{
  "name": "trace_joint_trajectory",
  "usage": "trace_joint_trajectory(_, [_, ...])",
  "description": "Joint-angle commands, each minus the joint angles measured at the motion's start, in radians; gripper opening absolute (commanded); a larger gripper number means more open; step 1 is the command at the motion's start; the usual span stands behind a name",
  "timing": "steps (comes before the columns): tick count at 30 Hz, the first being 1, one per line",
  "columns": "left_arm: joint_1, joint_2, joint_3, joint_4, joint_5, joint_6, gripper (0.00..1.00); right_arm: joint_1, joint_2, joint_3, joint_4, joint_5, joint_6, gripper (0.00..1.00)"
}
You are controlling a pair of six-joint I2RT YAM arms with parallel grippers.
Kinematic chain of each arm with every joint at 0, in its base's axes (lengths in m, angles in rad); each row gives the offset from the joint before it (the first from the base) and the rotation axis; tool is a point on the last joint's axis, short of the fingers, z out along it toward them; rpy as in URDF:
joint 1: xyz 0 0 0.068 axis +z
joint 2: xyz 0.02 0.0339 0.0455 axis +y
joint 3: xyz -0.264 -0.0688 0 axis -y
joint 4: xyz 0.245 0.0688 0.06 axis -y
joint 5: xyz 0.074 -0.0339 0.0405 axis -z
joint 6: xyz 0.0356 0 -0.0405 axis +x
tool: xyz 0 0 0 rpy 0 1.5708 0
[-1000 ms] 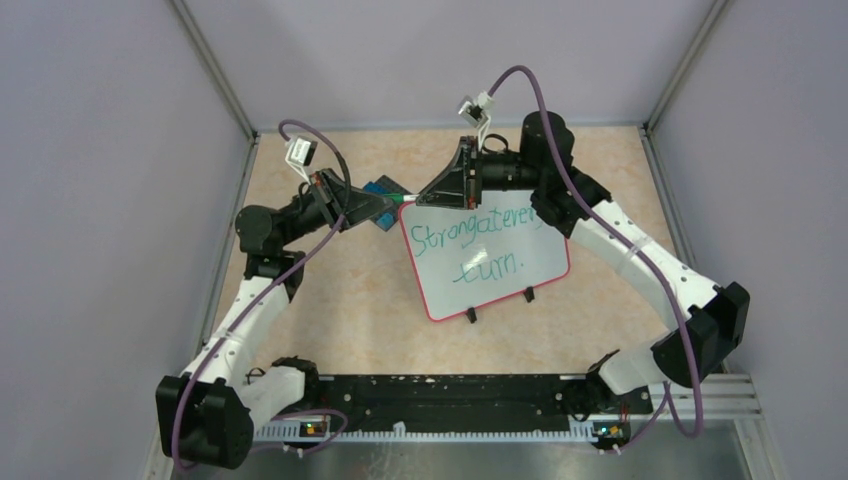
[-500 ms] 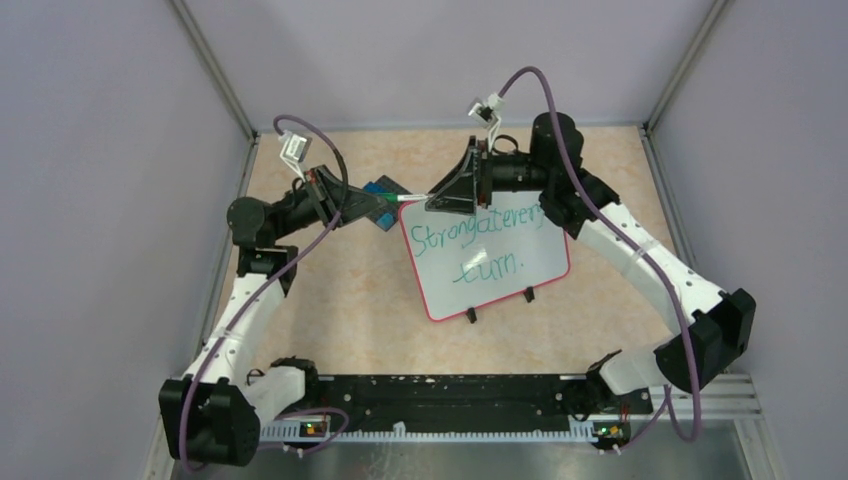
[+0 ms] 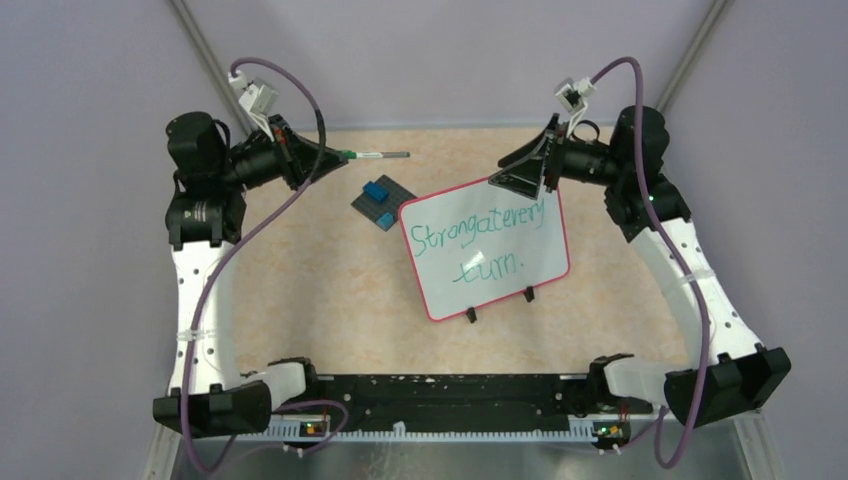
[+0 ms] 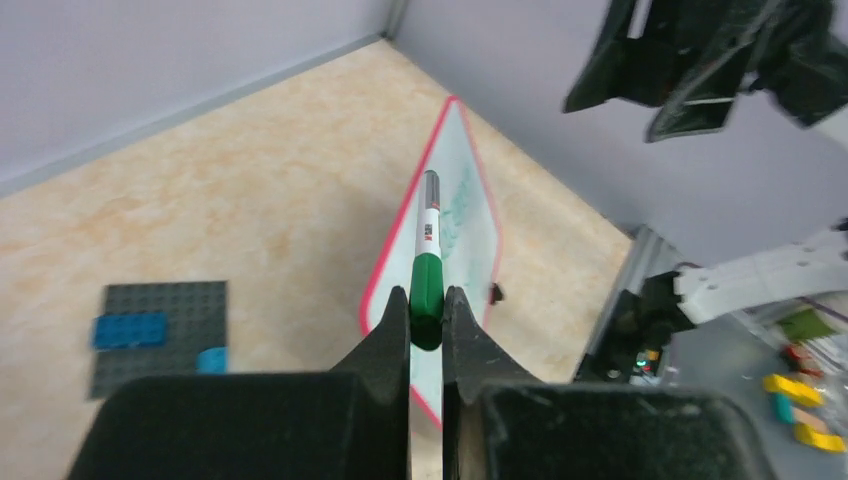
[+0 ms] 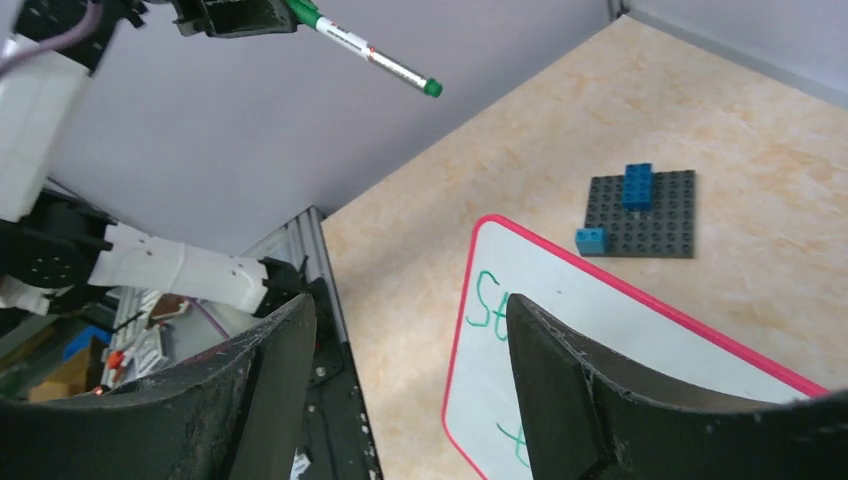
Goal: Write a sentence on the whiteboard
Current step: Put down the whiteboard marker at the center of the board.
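Note:
The whiteboard (image 3: 520, 285) already has green handwriting on it, so my left gripper will next go down and back toward the base bar, turn the marker, and put it onto the empty table beside the whiteboard.
The whiteboard (image 3: 520, 285) with its red-pink rim lies tilted at the table's middle, with green handwriting in two lines. It also shows in the left wrist view (image 4: 478, 235) and the right wrist view (image 5: 620, 340). My left gripper (image 3: 335, 155) is raised at the back left, shut on the green end of a marker (image 3: 380, 155) that points right. The jaws pinch the marker (image 4: 427, 240) tightly at my left gripper (image 4: 427, 300). My right gripper (image 3: 500, 178) hovers over the board's far right corner, open and empty (image 5: 410, 305). The marker (image 5: 375, 58) hangs well apart from it.
A small dark-grey plate with blue blocks (image 3: 382, 203) lies just left of the board's far corner, also seen as the plate (image 5: 655, 235). Grey walls enclose the table on three sides. The arms' black base rail (image 3: 440, 395) runs along the near edge.
The right gripper let go of the marker, opened wide and drew back to the right. The left arm swung up and back to the left, carrying the marker away from the board.

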Motion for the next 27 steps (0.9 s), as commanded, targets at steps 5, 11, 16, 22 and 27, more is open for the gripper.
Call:
trace_joint_trajectory(5, [0.022, 0.109, 0.211, -0.777, -0.319, 0.754, 0.0, -0.077, -0.07, -0.005, -0.272, 0.004, -0.276, 0.69])
trace_joint_trajectory(11, [0.027, 0.164, 0.103, -0.968, -0.351, 0.926, 0.0, -0.152, -0.11, -0.06, -0.313, -0.005, -0.338, 0.7])
trace_joint_trajectory(16, [0.026, 0.269, 0.004, -1.104, -0.292, 1.072, 0.0, -0.204, -0.123, -0.099, -0.308, -0.018, -0.348, 0.7])
trace_joint_trajectory(22, [0.024, 0.358, -0.159, -1.096, -0.305, 1.163, 0.0, -0.218, -0.138, -0.139, -0.31, -0.006, -0.357, 0.71])
trace_joint_trajectory(27, [-0.003, 0.449, -0.222, -1.047, -0.308, 1.174, 0.0, -0.219, -0.141, -0.164, -0.297, -0.002, -0.34, 0.71])
